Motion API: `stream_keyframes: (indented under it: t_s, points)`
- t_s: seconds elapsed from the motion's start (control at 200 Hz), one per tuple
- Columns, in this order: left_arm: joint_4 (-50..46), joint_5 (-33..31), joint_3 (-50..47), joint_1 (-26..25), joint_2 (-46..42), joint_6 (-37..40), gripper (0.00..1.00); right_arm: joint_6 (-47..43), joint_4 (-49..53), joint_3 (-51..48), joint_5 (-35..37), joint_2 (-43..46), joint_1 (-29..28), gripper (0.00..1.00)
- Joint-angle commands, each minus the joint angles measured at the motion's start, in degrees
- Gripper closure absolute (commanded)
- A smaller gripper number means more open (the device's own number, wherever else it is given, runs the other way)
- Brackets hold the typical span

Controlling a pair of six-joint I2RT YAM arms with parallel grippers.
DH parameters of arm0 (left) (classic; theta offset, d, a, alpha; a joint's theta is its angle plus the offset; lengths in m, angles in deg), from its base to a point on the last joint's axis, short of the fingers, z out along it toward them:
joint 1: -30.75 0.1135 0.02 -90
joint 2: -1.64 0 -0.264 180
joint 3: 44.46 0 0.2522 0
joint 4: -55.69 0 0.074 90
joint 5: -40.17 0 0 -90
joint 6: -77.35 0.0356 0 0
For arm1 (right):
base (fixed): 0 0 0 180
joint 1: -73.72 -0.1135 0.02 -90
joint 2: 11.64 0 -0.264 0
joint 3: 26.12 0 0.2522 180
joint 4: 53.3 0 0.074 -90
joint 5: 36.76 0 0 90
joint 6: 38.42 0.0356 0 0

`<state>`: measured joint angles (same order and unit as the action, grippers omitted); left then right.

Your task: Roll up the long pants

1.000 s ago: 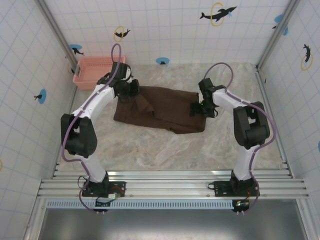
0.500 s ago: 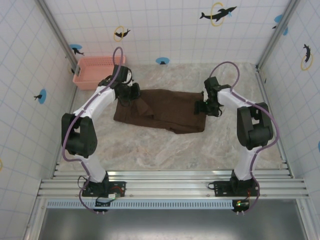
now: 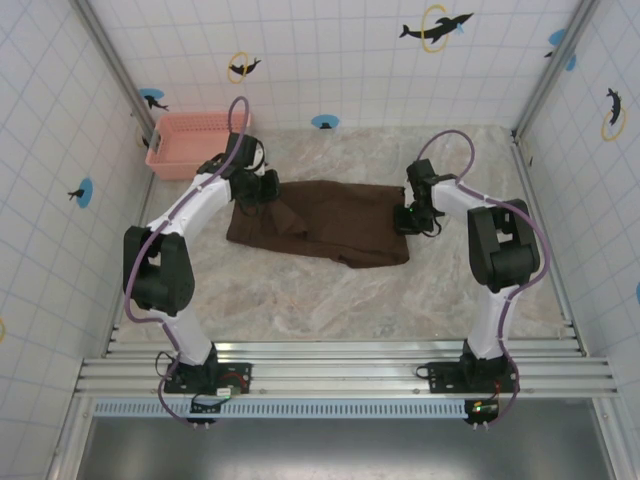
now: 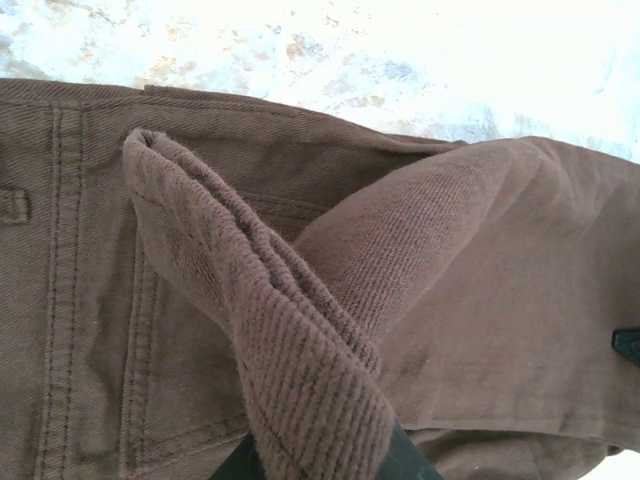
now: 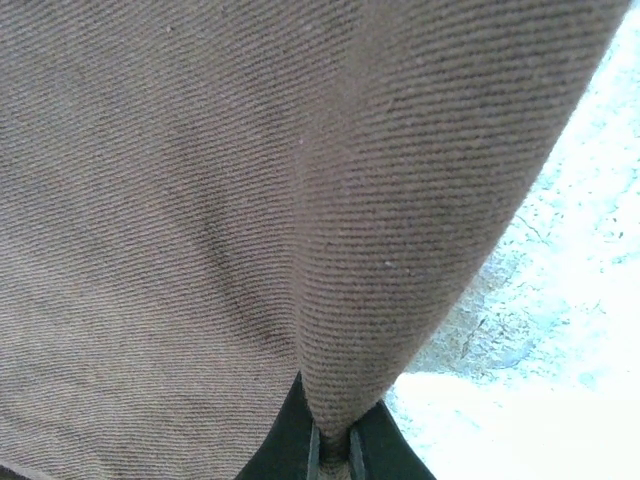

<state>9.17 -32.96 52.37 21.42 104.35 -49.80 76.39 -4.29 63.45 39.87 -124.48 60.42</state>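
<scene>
My right gripper pulls the pants' pinched edge away from the basket, back toward the metal rails next. It then releases it over bare tabletop, as that part lies empty.
The long pants lie folded across the middle of the marble table, dark brown and plain. My left gripper is at their left end, shut on a bunched fold of the pants that rises from between the jaws; stitched seams show beneath it. My right gripper is at the right end, shut on a pinched edge of the pants; the cloth drapes up from the jaws, with bare table to the right.
A pink plastic basket stands at the back left against the tiled wall. Marble table stretches in front of the pants to the metal rails at the near edge. Tiled walls close in left, right and behind.
The right gripper has come down and slightly right and shut on the pants' right edge. The left gripper has shifted slightly with its fold.
</scene>
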Motion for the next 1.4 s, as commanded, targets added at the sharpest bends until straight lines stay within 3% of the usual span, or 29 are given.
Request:
stream_keyframes:
  t_s: [0.0, 0.055, 0.095, 0.28, 0.32, 0.475, 0.781, 1.066, 1.391]
  points:
    - [-2.4, -2.5, -0.6, 1.6, 0.1, 3.1, 1.00, -1.2, 2.4, -1.4, 3.9, 1.3, 2.5, 1.00]
    - [-2.5, -2.6, -0.8, 2.6, 0.6, 3.9, 1.00, -2.4, 4.1, -1.5, 5.1, 2.1, 4.2, 1.00]
    - [-2.8, -3.2, -0.9, 3.5, 1.0, 4.7, 0.93, -3.4, 5.4, -1.6, 6.2, 2.7, 5.3, 1.00]
    - [-5.5, -9.8, -1.0, 8.7, 1.9, 8.9, 0.16, -6.6, 9.4, -1.5, 7.5, 4.5, 10.2, 1.00]
    - [-5.9, -10.2, -1.1, 10.6, 1.7, 9.4, 0.11, -7.0, 9.9, -1.5, 7.5, 4.9, 11.1, 1.00]
    - [-4.7, -6.8, -2.1, 13.2, -0.5, 8.9, 0.07, -8.1, 11.2, -1.9, 7.6, 7.0, 11.8, 1.00]
    - [1.1, 0.1, -3.2, 1.4, -2.5, 0.2, 0.06, -7.4, 11.0, -1.7, 4.4, 9.5, 11.4, 1.00]
    - [4.0, -2.5, -8.7, -6.4, -10.5, -6.1, 0.05, -4.0, 11.6, -2.1, 2.9, 17.4, 5.2, 1.00]
    - [6.2, -7.9, -14.2, -14.5, -15.8, -12.8, 0.05, 6.7, 10.0, -19.7, 11.2, 28.9, 4.0, 1.00]
